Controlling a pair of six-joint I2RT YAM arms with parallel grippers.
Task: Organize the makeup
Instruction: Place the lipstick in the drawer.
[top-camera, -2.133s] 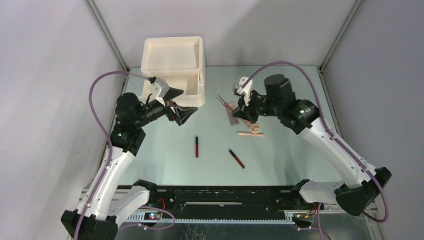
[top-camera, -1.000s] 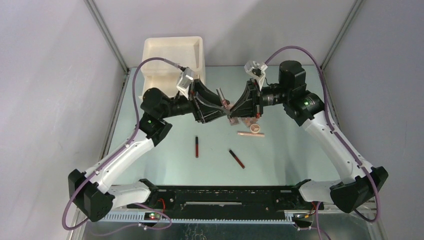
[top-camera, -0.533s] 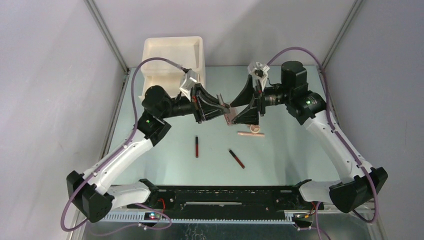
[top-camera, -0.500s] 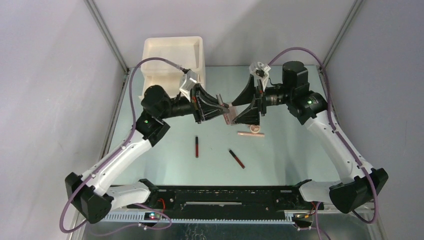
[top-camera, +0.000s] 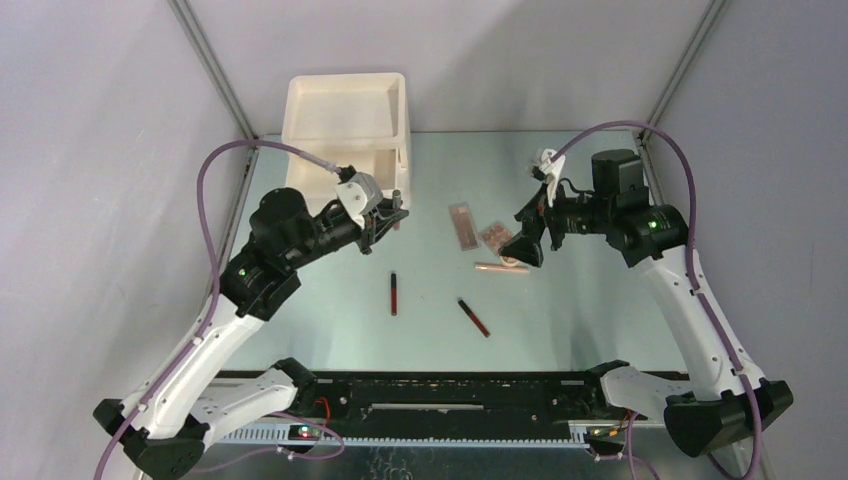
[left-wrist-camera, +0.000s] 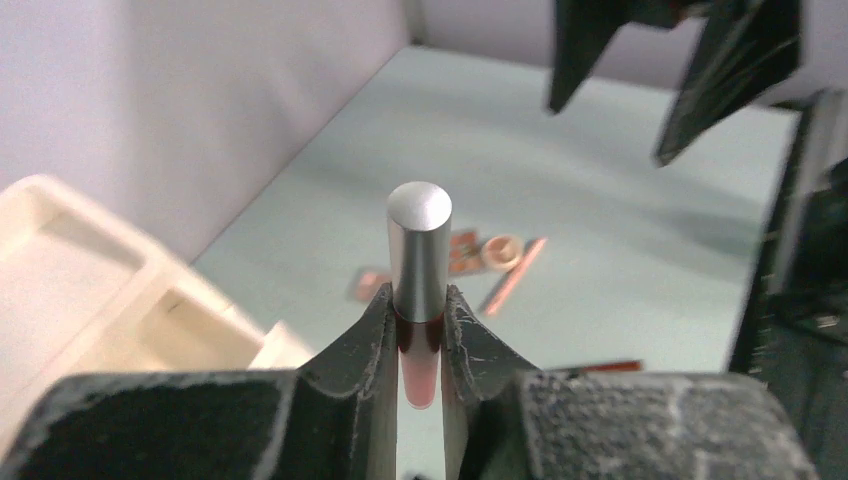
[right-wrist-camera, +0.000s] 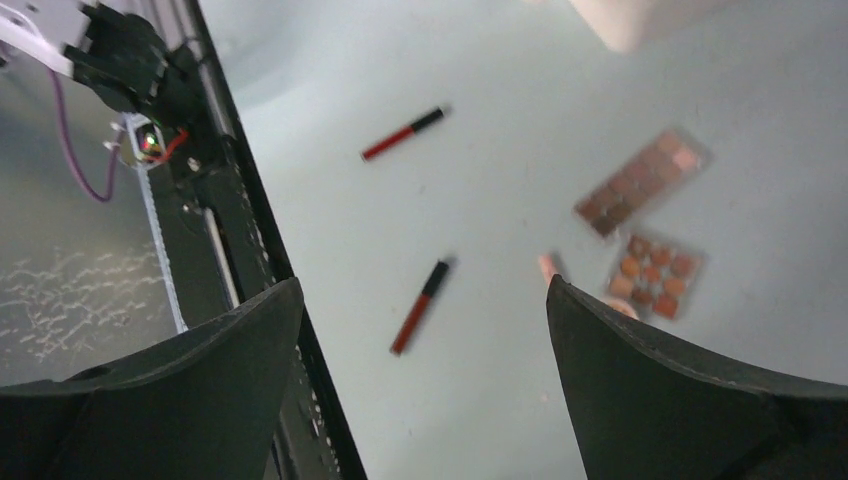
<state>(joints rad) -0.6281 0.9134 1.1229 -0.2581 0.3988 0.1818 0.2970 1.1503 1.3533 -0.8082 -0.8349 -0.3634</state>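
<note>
My left gripper turns and moves outward over the cream drawer box (top-camera: 348, 128) next, since its near section stands open, then brings the slim tube down into that section.
My left gripper (top-camera: 390, 214) (left-wrist-camera: 420, 312) is shut on a slim tube (left-wrist-camera: 419, 236) with a silver cap and a pink body, held in the air just in front of the cream drawer box (top-camera: 348, 128). My right gripper (top-camera: 528, 238) (right-wrist-camera: 423, 286) hangs open and empty above the table. Under and beside it lie a long palette (top-camera: 462, 222) (right-wrist-camera: 640, 183), a squarer palette (top-camera: 495, 236) (right-wrist-camera: 655, 275), a round peach sponge (top-camera: 513, 259) and a thin pencil (top-camera: 500, 267). Two dark-red and black tubes (top-camera: 394, 293) (top-camera: 473, 316) lie nearer the front.
The drawer box (left-wrist-camera: 90, 290) stands at the back left, its top tray open. The black base rail (top-camera: 440, 385) (right-wrist-camera: 225, 250) runs along the near edge. Grey walls close in the left, back and right sides.
The two grippers met over the table. My left one closed on the silver-capped tube, the right one opened and let it go. The left arm drew back toward the box, the right arm backed off right.
</note>
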